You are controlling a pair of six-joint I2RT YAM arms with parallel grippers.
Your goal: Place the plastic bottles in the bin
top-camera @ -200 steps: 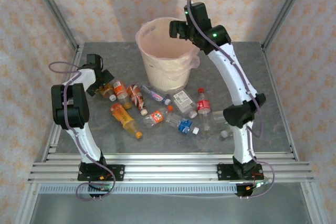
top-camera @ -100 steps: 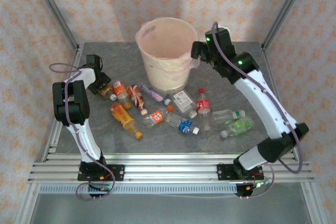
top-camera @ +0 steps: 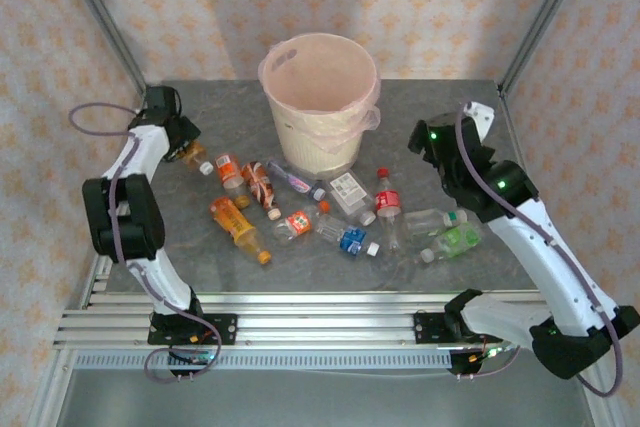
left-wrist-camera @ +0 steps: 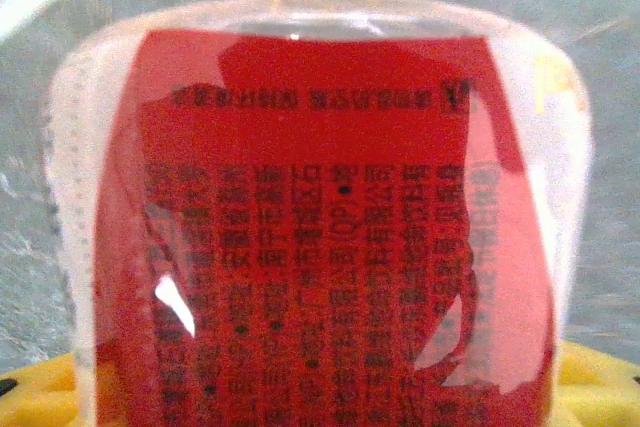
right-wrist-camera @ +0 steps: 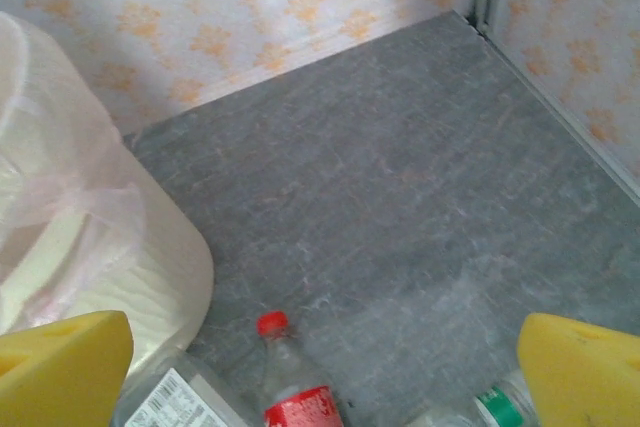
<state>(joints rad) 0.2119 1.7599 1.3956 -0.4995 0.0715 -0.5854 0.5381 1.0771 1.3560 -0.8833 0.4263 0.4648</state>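
Note:
My left gripper will next lift the red-labelled bottle toward the cream bin (top-camera: 312, 142) and then release the bottle over the bin's opening (top-camera: 319, 72).
The cream bin (top-camera: 312, 142) with its pinkish bag stands at the back centre, its wall (right-wrist-camera: 120, 257) at the left of the right wrist view. Several plastic bottles lie in front of it: an orange one (top-camera: 238, 224), a red-capped one (top-camera: 387, 197) (right-wrist-camera: 295, 387), a white-labelled one (top-camera: 350, 192) and a green one (top-camera: 455, 240). My left gripper (top-camera: 178, 142) (left-wrist-camera: 320, 387) is at the far left, shut on a clear red-labelled bottle (left-wrist-camera: 320, 207) (top-camera: 192, 155). My right gripper (top-camera: 425, 142) (right-wrist-camera: 320, 357) hangs open to the right of the bin, above the red-capped bottle, holding nothing.
Patterned walls and metal posts (top-camera: 535, 22) close in the grey table (top-camera: 440, 107) at the back and sides. A clear bottle with a green cap (top-camera: 435, 219) (right-wrist-camera: 500, 407) lies below my right gripper. Bare table lies behind it.
My right arm has swung from over the bin's rim to the right and lower, beside the bin. My left gripper has risen at the far left with its bottle.

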